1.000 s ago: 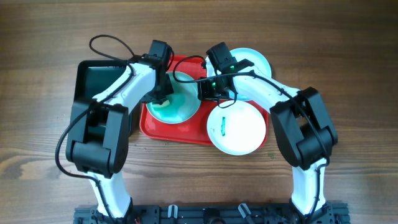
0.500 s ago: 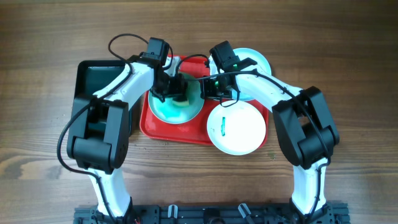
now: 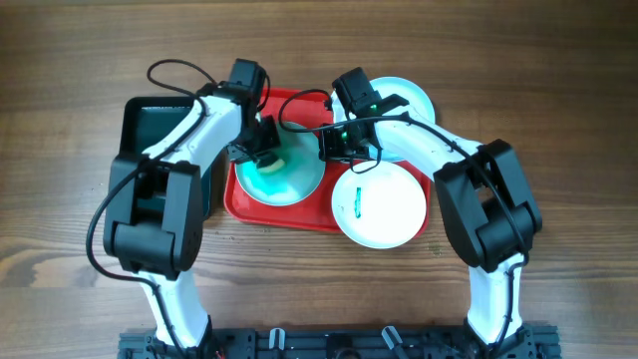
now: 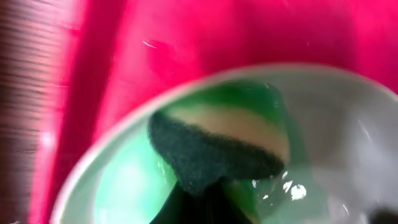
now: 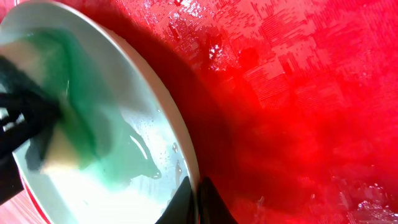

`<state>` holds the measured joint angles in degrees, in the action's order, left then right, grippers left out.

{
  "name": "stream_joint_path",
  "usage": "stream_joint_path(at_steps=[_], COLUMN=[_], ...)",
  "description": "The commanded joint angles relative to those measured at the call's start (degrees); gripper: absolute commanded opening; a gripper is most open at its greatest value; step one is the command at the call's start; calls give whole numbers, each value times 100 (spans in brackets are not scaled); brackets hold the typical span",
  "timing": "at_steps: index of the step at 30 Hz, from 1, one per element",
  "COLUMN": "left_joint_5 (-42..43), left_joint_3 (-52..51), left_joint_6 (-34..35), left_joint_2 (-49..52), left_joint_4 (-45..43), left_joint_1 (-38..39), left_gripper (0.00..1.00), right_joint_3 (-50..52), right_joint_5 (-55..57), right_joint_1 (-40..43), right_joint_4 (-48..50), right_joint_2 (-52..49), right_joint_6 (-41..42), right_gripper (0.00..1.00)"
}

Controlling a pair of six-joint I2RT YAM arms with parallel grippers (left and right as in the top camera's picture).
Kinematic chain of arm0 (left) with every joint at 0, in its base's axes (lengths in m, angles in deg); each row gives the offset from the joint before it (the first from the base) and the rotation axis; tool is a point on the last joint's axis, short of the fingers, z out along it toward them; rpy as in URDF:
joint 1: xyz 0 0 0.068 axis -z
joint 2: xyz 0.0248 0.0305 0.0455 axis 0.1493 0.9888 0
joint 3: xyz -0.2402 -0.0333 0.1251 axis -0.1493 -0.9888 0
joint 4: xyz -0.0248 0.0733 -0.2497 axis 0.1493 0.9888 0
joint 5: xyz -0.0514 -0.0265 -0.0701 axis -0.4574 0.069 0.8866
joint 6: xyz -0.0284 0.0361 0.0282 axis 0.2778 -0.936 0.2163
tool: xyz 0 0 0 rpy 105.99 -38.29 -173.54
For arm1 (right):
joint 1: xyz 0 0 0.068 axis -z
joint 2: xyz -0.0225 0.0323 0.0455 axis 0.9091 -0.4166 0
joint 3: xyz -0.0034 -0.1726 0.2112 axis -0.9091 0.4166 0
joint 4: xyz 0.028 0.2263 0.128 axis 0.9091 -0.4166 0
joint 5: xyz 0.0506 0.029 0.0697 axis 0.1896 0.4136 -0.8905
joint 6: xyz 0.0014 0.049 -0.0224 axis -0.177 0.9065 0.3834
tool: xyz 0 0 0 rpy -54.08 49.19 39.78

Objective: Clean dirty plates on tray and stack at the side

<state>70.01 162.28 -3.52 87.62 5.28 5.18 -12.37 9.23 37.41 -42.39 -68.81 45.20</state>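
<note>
I need to raise and tilt this plate with my right gripper, because its side is still smeared with green. Then I need to bring it down onto the red tray and let go of its rim.
A pale-aqua plate (image 3: 289, 178) smeared green lies on the red tray (image 3: 299, 211). My left gripper (image 3: 264, 152) is shut on a green-and-cream sponge (image 4: 217, 140) pressed on this plate (image 4: 124, 186). My right gripper (image 3: 327, 150) is shut on the plate's right rim (image 5: 186, 162), with the tray (image 5: 298, 112) beneath. A second plate (image 3: 384, 204) with a short green smear lies at the tray's right edge. A third plate (image 3: 409, 98) lies behind my right arm, partly hidden.
A dark green-black tray (image 3: 150, 130) stands left of the red tray. The wooden table (image 3: 558, 120) stretches around both trays. Black cables loop above both wrists.
My left gripper with the sponge swung right across the plate half a second ago and has now moved back to the plate's upper left. The right gripper stays on the rim.
</note>
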Motion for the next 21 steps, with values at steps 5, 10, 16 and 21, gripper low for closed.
stream_joint_path(at_steps=[5, 10, 16, 21], left_joint_5=[2186, -144, -1399, -1377], left_joint_3=[-175, -175, 404, 1928], left_joint_6=[-1440, 103, 516, 162], left_joint_2=[164, 164, 26, -413], left_joint_4=[-278, -975, -101, 1816], left_joint_1=[-7, -4, -4, -125], left_gripper=[4, 4, 4, 4], right_joint_3=[-63, -63, -63, -63], right_joint_5=[85, 87, 85, 85], right_joint_1=[31, 31, 31, 31], right_joint_4=[-13, -13, -22, -92], right_joint_2=[-127, -127, -127, -127], right_joint_6=[-7, -4, -2, -7], right_gripper=[4, 4, 4, 4])
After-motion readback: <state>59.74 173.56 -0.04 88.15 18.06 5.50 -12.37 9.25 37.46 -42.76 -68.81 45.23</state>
